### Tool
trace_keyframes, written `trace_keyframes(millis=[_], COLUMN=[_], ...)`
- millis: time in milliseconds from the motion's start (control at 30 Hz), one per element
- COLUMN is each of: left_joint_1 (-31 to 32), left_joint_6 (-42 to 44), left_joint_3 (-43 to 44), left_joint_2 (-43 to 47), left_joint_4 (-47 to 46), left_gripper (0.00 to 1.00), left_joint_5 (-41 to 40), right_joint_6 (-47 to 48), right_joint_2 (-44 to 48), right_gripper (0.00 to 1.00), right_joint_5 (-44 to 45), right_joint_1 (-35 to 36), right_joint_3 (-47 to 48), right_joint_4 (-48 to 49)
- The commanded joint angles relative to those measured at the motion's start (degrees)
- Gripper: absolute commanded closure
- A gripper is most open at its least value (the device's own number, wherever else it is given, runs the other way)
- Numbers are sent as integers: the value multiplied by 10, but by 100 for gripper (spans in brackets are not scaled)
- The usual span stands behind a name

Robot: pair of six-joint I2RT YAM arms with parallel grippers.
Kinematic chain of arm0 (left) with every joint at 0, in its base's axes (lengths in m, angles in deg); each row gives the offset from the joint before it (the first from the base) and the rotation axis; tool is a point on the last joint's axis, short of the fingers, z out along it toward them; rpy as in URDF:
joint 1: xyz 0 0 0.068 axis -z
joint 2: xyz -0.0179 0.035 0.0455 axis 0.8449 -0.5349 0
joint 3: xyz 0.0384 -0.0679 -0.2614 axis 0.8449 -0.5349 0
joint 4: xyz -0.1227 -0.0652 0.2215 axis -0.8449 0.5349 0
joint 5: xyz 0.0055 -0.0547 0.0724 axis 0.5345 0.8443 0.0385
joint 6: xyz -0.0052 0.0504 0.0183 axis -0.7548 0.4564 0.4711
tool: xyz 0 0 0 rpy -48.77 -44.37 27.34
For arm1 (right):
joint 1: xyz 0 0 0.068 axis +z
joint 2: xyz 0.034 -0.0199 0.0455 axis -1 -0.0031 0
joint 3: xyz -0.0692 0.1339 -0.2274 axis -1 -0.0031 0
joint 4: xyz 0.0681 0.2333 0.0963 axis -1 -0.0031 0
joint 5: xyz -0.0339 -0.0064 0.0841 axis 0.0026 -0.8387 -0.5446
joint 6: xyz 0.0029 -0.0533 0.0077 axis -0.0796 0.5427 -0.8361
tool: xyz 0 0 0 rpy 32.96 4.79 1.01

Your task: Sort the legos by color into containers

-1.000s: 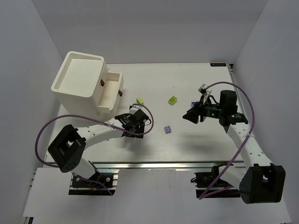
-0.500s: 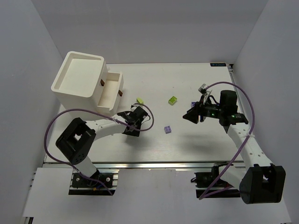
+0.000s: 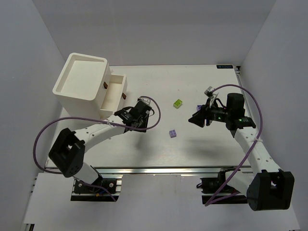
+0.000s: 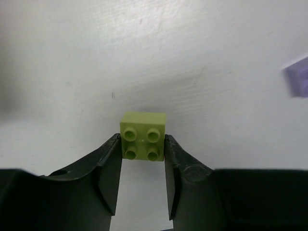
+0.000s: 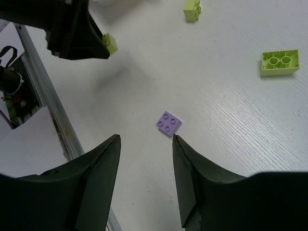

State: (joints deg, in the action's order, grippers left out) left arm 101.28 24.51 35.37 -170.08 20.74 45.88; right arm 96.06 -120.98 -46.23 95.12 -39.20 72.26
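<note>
The lego will next go outward and to the gripper's left in the top view with my left gripper, toward the open drawer (image 3: 113, 92), and be released inside.
A yellow-green lego (image 4: 143, 136) sits clamped between the fingertips of my left gripper (image 4: 142, 144), studs facing the camera. The right wrist view shows that lego (image 5: 109, 43) held above the table. From above, the left gripper (image 3: 141, 107) hovers right of the open drawer (image 3: 113, 92) of the cream-white box (image 3: 80, 78). My right gripper (image 5: 146, 137) is open and empty above the table, apart from a lavender lego (image 5: 169, 123). The top view shows the right gripper (image 3: 195, 120) right of that lavender lego (image 3: 172, 134).
A yellow-green lego (image 3: 178, 103) lies upside down mid-table, also seen as the lego (image 5: 279, 63) in the right wrist view. Another small yellow-green lego (image 5: 192, 9) lies farther off. The drawer carries brown knobs (image 3: 126, 96). The table's metal rail (image 5: 43, 91) runs along the near edge.
My left gripper has shut on a yellow-green lego and carried it up and toward the far side, nearer the open drawer. The right arm has stayed put.
</note>
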Motion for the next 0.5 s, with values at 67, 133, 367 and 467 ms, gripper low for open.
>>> trace_keyframes(millis=[67, 133, 367, 467], left_joint_1=[2, -3, -42, -72], left_joint_6=[29, 43, 72, 93], left_joint_3=[87, 119, 221, 240], left_joint_2=[61, 65, 33, 26], left_joint_4=[64, 94, 183, 186], left_gripper=[76, 77, 77, 77], left_joint_5=[-35, -80, -186, -211], right_joint_6=[8, 8, 8, 8], right_joint_2=[11, 10, 10, 10], right_gripper=[48, 48, 48, 49], right_joint_5=[-5, -5, -7, -7], right_joint_1=[3, 1, 2, 2], right_joint_3=[-3, -4, -4, -5], right_joint_4=[14, 14, 14, 14])
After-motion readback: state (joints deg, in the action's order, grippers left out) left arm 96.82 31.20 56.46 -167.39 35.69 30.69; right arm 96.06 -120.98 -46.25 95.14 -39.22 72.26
